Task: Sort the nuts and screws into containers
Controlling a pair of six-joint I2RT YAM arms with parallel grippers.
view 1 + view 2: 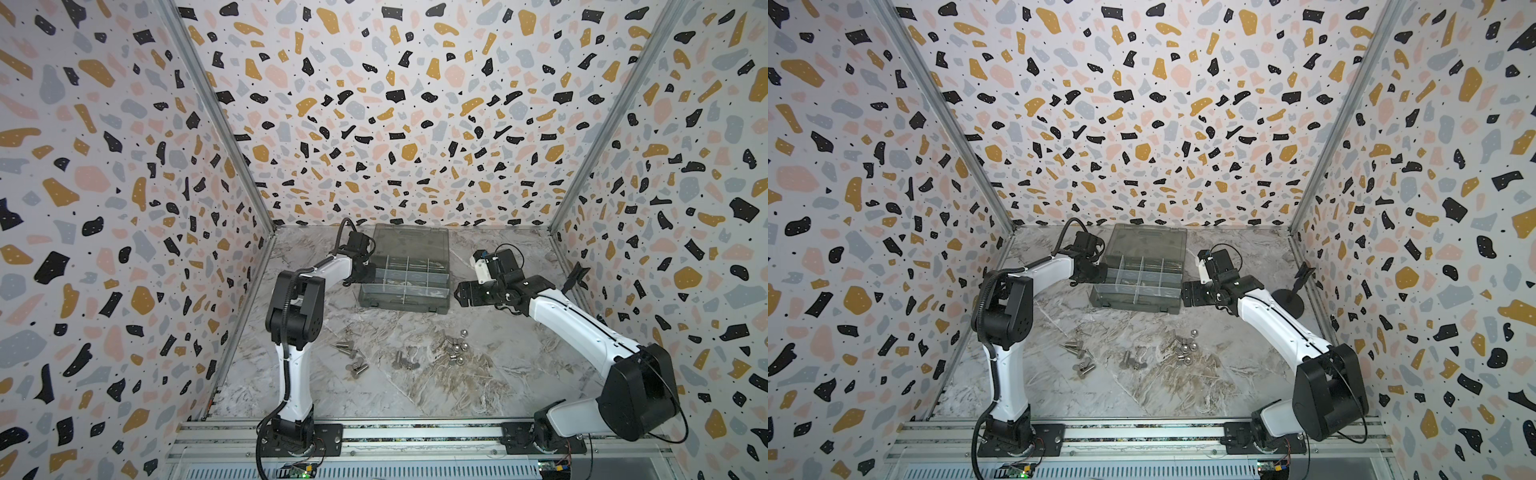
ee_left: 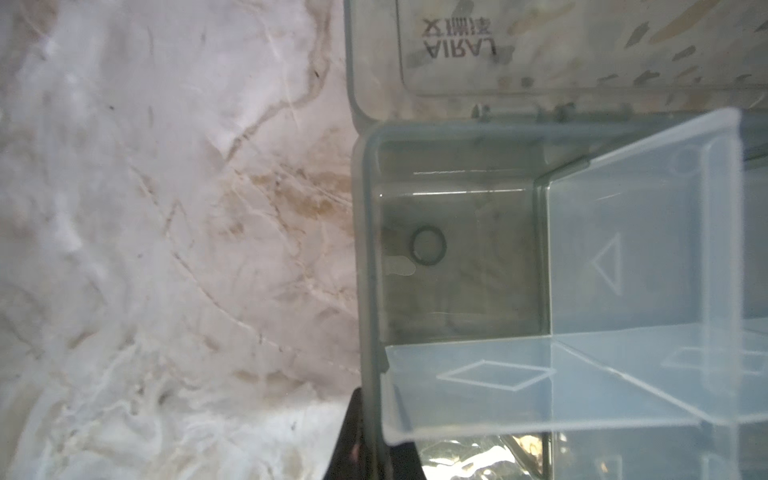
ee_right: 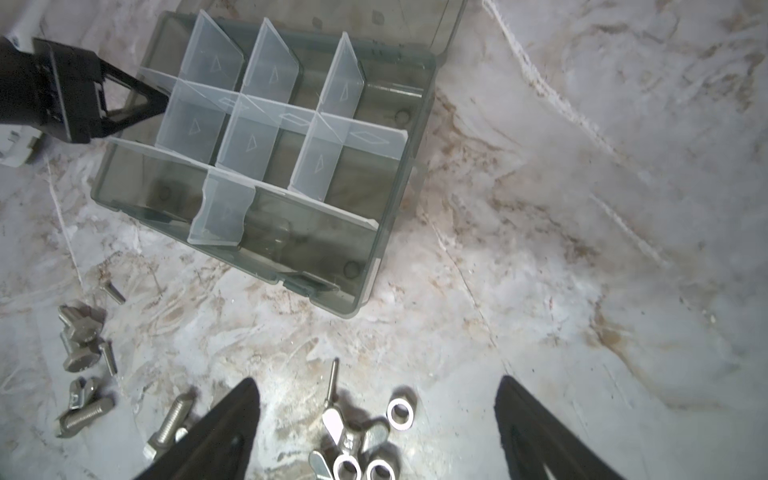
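I need to slide the box back toward the screws and nuts next and let go of the box's side, because bare marble in front of the box (image 1: 406, 318) lies back from my left gripper.
The containers (image 1: 405, 274) (image 1: 1138, 276) (image 3: 249, 137) are compartments between clear dividers in a grey organiser box at the back of the table. My left gripper (image 1: 365, 272) (image 1: 1102, 274) (image 2: 374, 419) (image 3: 153, 99) is shut on the box's left wall, one finger outside and one inside. The compartment (image 2: 457, 257) beside that grip holds nothing. Several screws (image 1: 351, 357) (image 1: 1079, 357) (image 3: 83, 345) lie loose on the marble table in front of the box. Several nuts (image 1: 455, 351) (image 1: 1185, 349) (image 3: 365, 436) lie to their right. My right gripper (image 1: 459, 293) (image 1: 1185, 293) (image 3: 376, 382) hangs open and empty just right of the box.
The box's lid (image 1: 411, 241) (image 1: 1148, 239) lies open behind it. A black stand (image 1: 575, 278) (image 1: 1291, 299) is by the right wall. Patterned walls close in three sides, and a metal rail (image 1: 415, 432) runs along the front.
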